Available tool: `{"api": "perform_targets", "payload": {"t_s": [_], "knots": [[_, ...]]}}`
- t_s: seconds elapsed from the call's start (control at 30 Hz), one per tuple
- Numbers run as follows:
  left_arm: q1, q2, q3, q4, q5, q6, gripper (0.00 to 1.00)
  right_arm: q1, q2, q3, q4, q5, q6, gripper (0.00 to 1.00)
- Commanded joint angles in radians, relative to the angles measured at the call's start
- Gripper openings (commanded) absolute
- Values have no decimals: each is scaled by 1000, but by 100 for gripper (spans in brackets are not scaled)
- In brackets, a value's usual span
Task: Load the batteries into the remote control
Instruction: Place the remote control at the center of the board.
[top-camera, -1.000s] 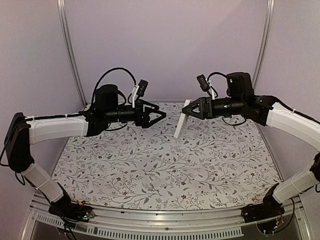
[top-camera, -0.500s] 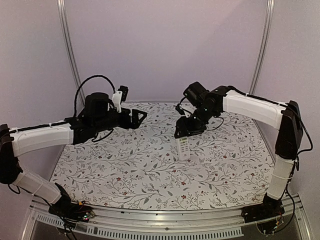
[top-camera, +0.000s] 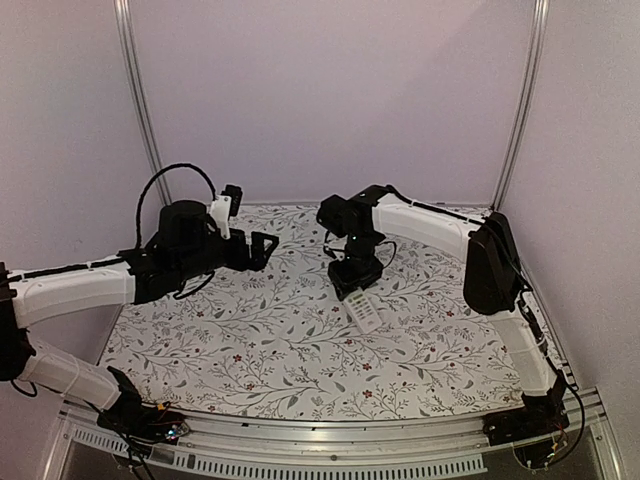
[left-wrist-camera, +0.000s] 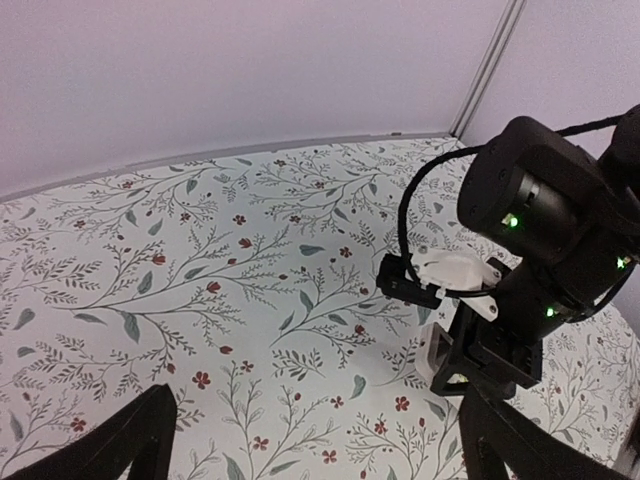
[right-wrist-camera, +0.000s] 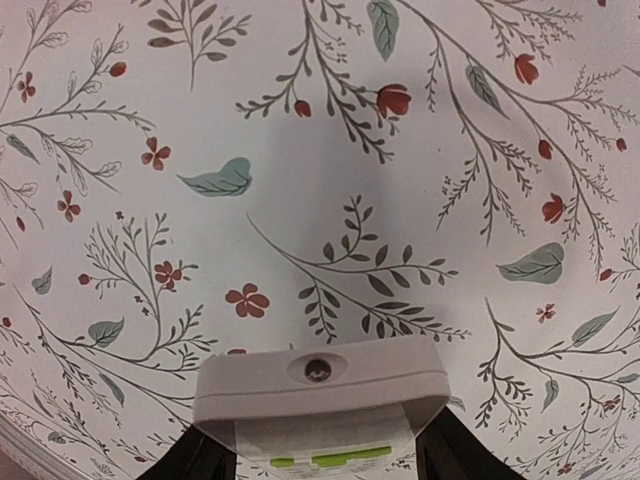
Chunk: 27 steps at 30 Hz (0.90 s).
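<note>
The remote control's held end is still raised, so my right gripper will go down to the floral table mat (right-wrist-camera: 332, 308) just below and release.
The remote control (top-camera: 365, 313) is a slim white bar, button side up, slanting down toward the table mat. My right gripper (top-camera: 356, 288) is shut on its upper part. In the right wrist view the remote control's (right-wrist-camera: 320, 385) far end, with its small round emitter, sticks out between my dark fingers (right-wrist-camera: 190, 462) just above the mat. My left gripper (top-camera: 264, 245) hovers open and empty to the left of it. The left wrist view shows its fingertips (left-wrist-camera: 120, 448) wide apart and the remote control (left-wrist-camera: 438, 357) as a white edge in the right gripper (left-wrist-camera: 495, 345). The batteries are out of view.
The table mat (top-camera: 250, 350) has a floral pattern and fills the workspace. Pale walls and metal frame posts (top-camera: 140, 110) close in the back and sides. My right arm (top-camera: 440, 225) reaches across the back of the table.
My right arm swung left and down, bringing the remote from hanging upright at the back to slanting low over the mat's middle. My left gripper drew back left, still open.
</note>
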Motion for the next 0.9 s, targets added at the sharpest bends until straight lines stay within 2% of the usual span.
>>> {"api": "perform_targets", "payload": {"t_s": [0.0,0.3,0.53,0.7,0.87], "knots": [[8,-43,-30,-22,-61,17,100,6,98,67,-84,45,-9,34],[11,-53,-50,1,-65,26,99,5,151,83,-23,22,33,45],[12,-40,-43,-4,-47,22,100,0,110,58,24,-86,28,97],[12,-36,-40,5,-21,19,100,-58,-48,-149,195,-152,22,99],[13,-5,-19,-20,-5,5,99,-115,-255,-400,327,-44,0,99]]}}
